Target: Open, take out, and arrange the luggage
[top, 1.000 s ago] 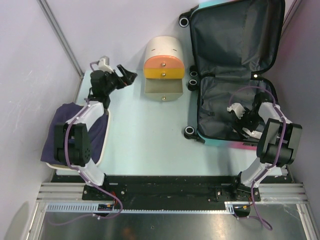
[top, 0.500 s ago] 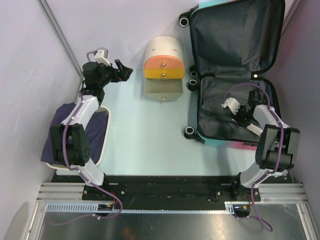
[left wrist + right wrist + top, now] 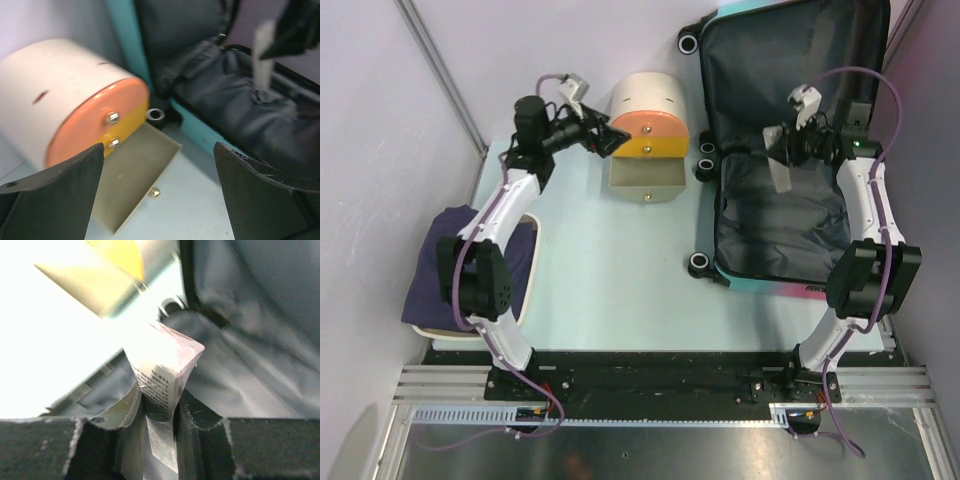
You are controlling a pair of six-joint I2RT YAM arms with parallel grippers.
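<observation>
The carton hangs to the right of my left gripper in the top view, so I should tilt my left gripper up and swing across to the carton's unpinched part [image 3: 779,174] [image 3: 262,70].
The luggage [image 3: 760,283] lies open at the right of the table, its lid [image 3: 790,60] tipped back and its dark grey lining showing; the left wrist view catches it too, luggage [image 3: 235,115]. My right gripper [image 3: 783,158] hangs over the hinge area, shut on a small pale carton [image 3: 782,178] with fine print, carton [image 3: 165,357], pinched between my right gripper's [image 3: 162,405] pads. The left gripper [image 3: 607,136] is open and holds nothing, just left of the cream drawer box; its left gripper [image 3: 160,195] fingers frame the pulled-out drawer.
A cream cylindrical box [image 3: 648,100] with orange and yellow drawer fronts stands mid-table, its lowest drawer [image 3: 648,180] pulled out. A dark blue cloth [image 3: 440,260] lies on a white tray [image 3: 525,300] at the left. Walls close in on both sides.
The right gripper shut on the carton low in the luggage and lifted it toward the hinge. The left arm swung right, up to the cream box.
</observation>
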